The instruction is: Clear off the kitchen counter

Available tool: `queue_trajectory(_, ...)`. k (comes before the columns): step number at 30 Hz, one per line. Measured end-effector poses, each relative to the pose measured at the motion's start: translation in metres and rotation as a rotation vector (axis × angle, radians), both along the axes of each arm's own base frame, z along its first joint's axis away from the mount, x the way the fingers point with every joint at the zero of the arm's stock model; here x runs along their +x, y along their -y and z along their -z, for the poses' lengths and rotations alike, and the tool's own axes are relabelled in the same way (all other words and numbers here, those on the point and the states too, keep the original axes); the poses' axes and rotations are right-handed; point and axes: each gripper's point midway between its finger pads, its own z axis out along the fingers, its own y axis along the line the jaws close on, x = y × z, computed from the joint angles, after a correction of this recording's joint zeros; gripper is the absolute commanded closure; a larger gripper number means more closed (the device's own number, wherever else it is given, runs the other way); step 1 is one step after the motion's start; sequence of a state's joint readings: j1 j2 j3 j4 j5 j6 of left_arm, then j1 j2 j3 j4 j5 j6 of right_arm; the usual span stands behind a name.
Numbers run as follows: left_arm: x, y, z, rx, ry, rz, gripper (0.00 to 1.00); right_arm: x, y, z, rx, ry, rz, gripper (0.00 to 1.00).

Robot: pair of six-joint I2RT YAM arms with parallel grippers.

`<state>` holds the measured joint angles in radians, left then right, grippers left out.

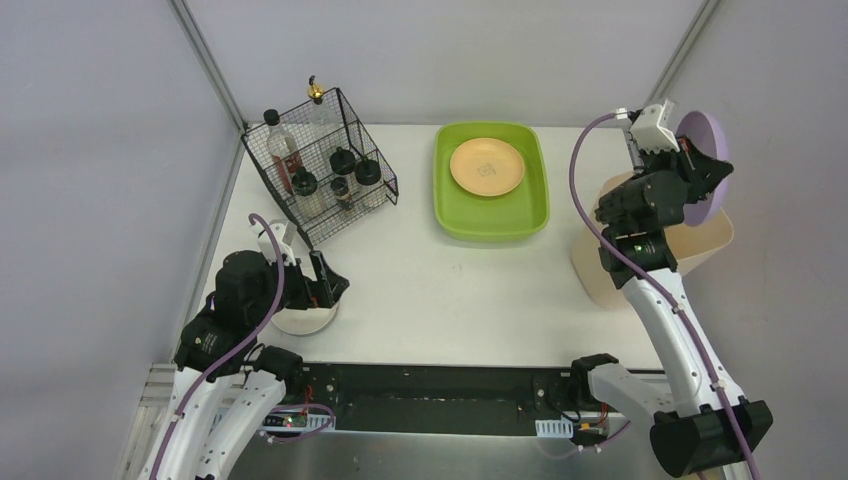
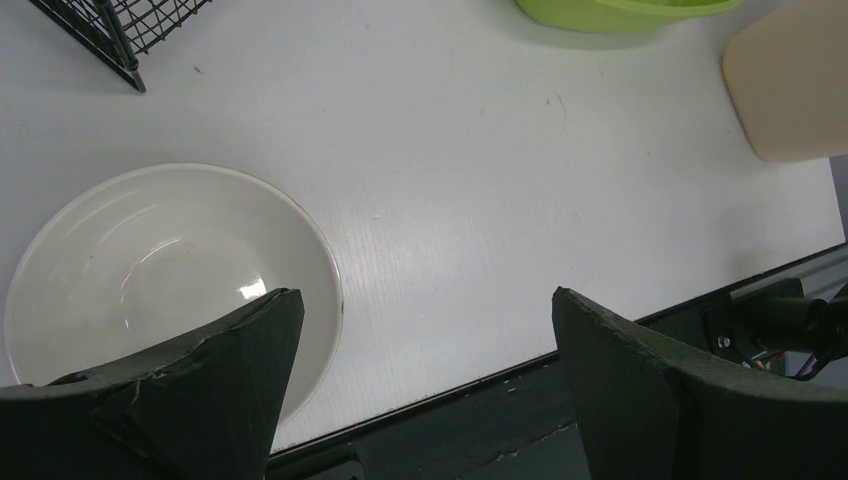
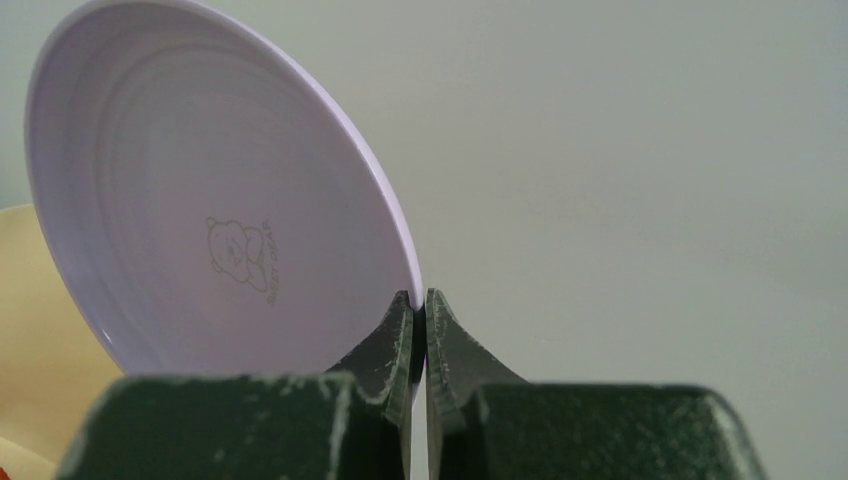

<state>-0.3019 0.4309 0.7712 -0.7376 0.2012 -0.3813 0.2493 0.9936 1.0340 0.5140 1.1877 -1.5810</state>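
Note:
The lilac plate (image 1: 712, 150) and the yellow plate (image 1: 487, 166) are both round, so my right gripper will next turn to the left in the top view and down to release the lilac one flat onto the yellow one.
The white kitchen counter (image 1: 450, 290) carries a white bowl (image 1: 305, 320) near its front left corner. My left gripper (image 1: 325, 280) hovers open above the bowl; in the left wrist view (image 2: 420, 310) one finger stands over the bowl's (image 2: 150, 270) right rim, the other over bare counter (image 2: 480, 180). My right gripper (image 1: 705, 170) is shut on the rim of a lilac plate (image 1: 712, 150), held on edge above the beige bin (image 1: 700, 245) at the right. In the right wrist view the plate (image 3: 200, 220) shows a small bear print, pinched between the fingertips (image 3: 420, 305).
A black wire rack (image 1: 320, 170) with several bottles stands at the back left. A lime-green tray (image 1: 490, 210) at the back centre holds a yellow plate (image 1: 487, 166). The beige bin's corner shows in the left wrist view (image 2: 790, 90). Grey frame rails edge the counter.

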Motion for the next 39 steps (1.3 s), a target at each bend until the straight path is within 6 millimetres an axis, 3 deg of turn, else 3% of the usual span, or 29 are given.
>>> queue_trajectory(7,0.000,0.000,0.000,0.000,0.000,0.000,0.00,-0.001,-0.003,-0.011,0.067,0.039,-0.035,1.00)
queue_trajectory(13,0.000,0.000,0.000,0.001,-0.002,0.000,0.01,-0.018,-0.009,-0.063,0.341,0.313,-0.160,1.00)
queue_trajectory(17,0.001,0.000,0.001,0.002,-0.007,0.000,0.00,-0.022,-0.019,-0.069,0.498,0.416,-0.249,1.00)
queue_trajectory(24,0.002,0.001,0.004,0.007,-0.023,0.000,0.00,0.009,-0.064,-0.048,0.827,0.453,-0.417,1.00)
queue_trajectory(30,0.003,0.001,0.007,0.012,-0.037,0.001,0.00,0.052,-0.123,-0.004,1.158,0.385,-0.506,1.00)
queue_trajectory(39,0.006,0.002,0.012,0.021,-0.069,0.002,0.00,0.098,-0.195,0.045,1.496,0.337,-0.543,1.00)
